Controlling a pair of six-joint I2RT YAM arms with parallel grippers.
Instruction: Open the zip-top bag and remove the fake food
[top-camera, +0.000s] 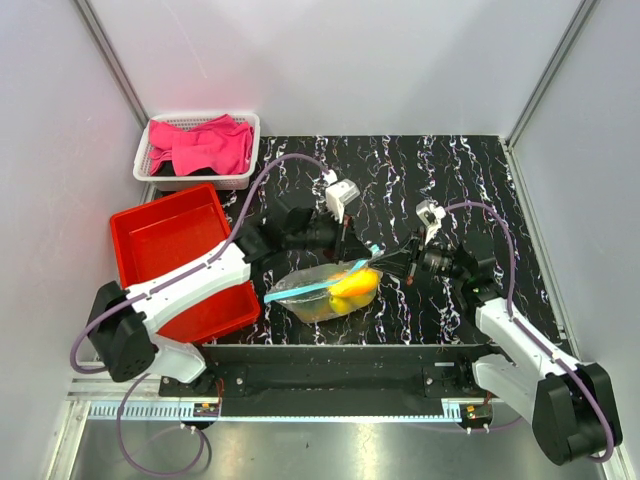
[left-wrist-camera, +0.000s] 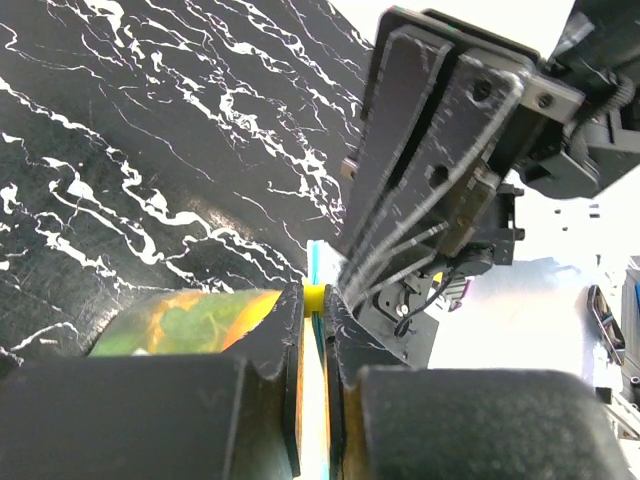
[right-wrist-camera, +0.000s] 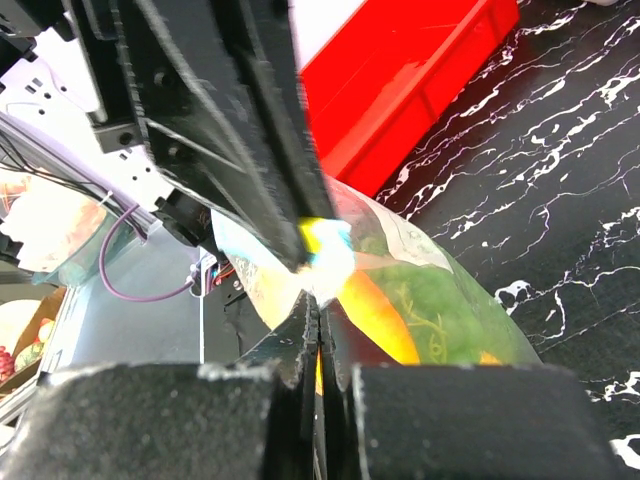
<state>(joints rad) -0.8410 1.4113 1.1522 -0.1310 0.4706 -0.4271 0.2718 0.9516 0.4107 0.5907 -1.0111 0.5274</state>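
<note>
I should next pull the slider back along the zip strip (top-camera: 340, 277) with my left gripper to the strip's end by the red bin and free it, as my right gripper holds the bag.
The clear zip-top bag (top-camera: 325, 290) rests on the black marbled table at the middle front, its light blue zip strip (top-camera: 340, 277) running up to the right. Yellow-orange and green fake food (top-camera: 352, 287) shows through the plastic. My left gripper (top-camera: 352, 252) is shut on the bag's top edge by the yellow slider (left-wrist-camera: 314, 297). My right gripper (top-camera: 385, 262) is shut on the bag's edge from the other side (right-wrist-camera: 325, 305). The two grippers sit close together, tip to tip. In the right wrist view the food (right-wrist-camera: 420, 310) shows orange and green behind the plastic.
A red bin (top-camera: 180, 262) stands on the table at the left, under the left arm. A white basket (top-camera: 198, 150) with pink cloth (top-camera: 205, 143) sits at the back left. White walls close the table on three sides.
</note>
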